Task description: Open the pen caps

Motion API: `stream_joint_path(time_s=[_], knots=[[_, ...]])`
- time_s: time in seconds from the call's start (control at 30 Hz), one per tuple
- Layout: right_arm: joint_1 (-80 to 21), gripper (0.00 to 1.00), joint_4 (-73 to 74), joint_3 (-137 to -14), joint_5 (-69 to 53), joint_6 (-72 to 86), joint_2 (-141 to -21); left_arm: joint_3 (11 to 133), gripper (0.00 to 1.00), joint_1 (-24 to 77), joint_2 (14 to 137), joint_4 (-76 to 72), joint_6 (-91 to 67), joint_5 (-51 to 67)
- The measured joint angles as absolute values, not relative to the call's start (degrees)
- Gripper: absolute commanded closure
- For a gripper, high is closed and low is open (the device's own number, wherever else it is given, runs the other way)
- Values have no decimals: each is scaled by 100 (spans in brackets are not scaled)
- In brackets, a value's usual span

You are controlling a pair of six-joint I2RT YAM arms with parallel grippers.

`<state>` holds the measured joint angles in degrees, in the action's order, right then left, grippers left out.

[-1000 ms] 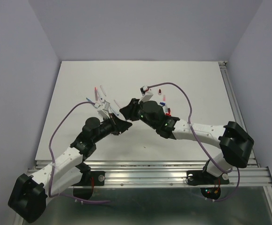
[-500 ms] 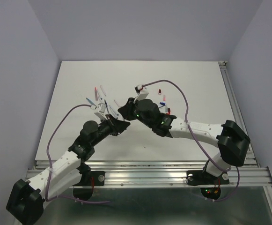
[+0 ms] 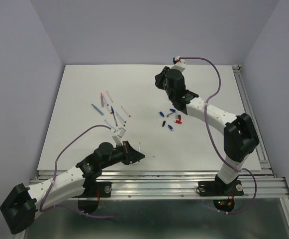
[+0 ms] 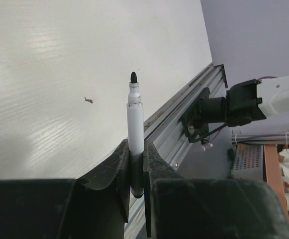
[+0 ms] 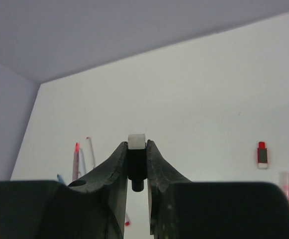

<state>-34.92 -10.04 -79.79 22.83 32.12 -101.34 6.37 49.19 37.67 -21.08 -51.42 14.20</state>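
The loose caps are together nearer my base, so my right gripper will first move back and down to let go of the black cap point(image 5: 136, 162) beside the nearest blue cap.
My left gripper point(image 4: 136, 149) is shut on a white pen barrel point(image 4: 135, 117) whose bare black tip points up, uncapped. From above, this gripper point(image 3: 137, 155) hovers near the table's front edge. My right gripper point(image 5: 136, 145) is shut on a short black pen cap point(image 5: 136, 162) with a white end. In the top view it point(image 3: 157, 82) is raised over the far middle of the table, and the cap is hidden there. Several loose pen caps, blue, black and red point(image 3: 178, 119), lie right of centre. A red cap point(image 5: 262, 154) lies on the table in the right wrist view.
Several pens point(image 3: 112, 110) lie scattered on the white table point(image 3: 209, 149) left of centre; some point(image 5: 77, 159) also show in the right wrist view. An aluminium rail point(image 3: 184, 179) runs along the near edge, and another runs down the right side. Purple walls surround the table.
The two grippers were together over the table's middle. Now they have pulled apart: the left came back toward the near edge with the pen, the right swung far with the cap.
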Motion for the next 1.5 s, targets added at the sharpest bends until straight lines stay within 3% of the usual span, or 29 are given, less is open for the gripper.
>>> stream_joint_path(time_s=[0.27,0.53,0.73,0.97,1.03,1.23,1.37,1.5], knots=[[-3782,88,-1013,-5621,2110,3437,-8853,1389,100,4866,4305,-937,-5262,185],[-3747,85,-607,-3938,2095,4104,-8252,2440,100,3778,5739,-569,-4866,-207],[-3747,80,-475,-3839,2241,4318,-8340,2847,100,3249,6794,-301,-4617,-283],[-3747,74,-443,-3975,2344,4397,-8941,2971,100,3044,7129,-126,-4499,-416],[-3747,68,-456,-4060,2346,4403,-9054,2971,97,2982,7131,-84,-4475,-467],[-3747,63,-395,-4167,2366,4508,-9155,2971,92,2897,7175,-49,-4399,-517],[-3747,49,-327,-4167,2403,4598,-9142,2971,82,2884,7266,-43,-4370,-515],[-3747,44,-132,-4165,2401,4637,-9035,2971,75,2880,7334,-36,-4348,-506]])
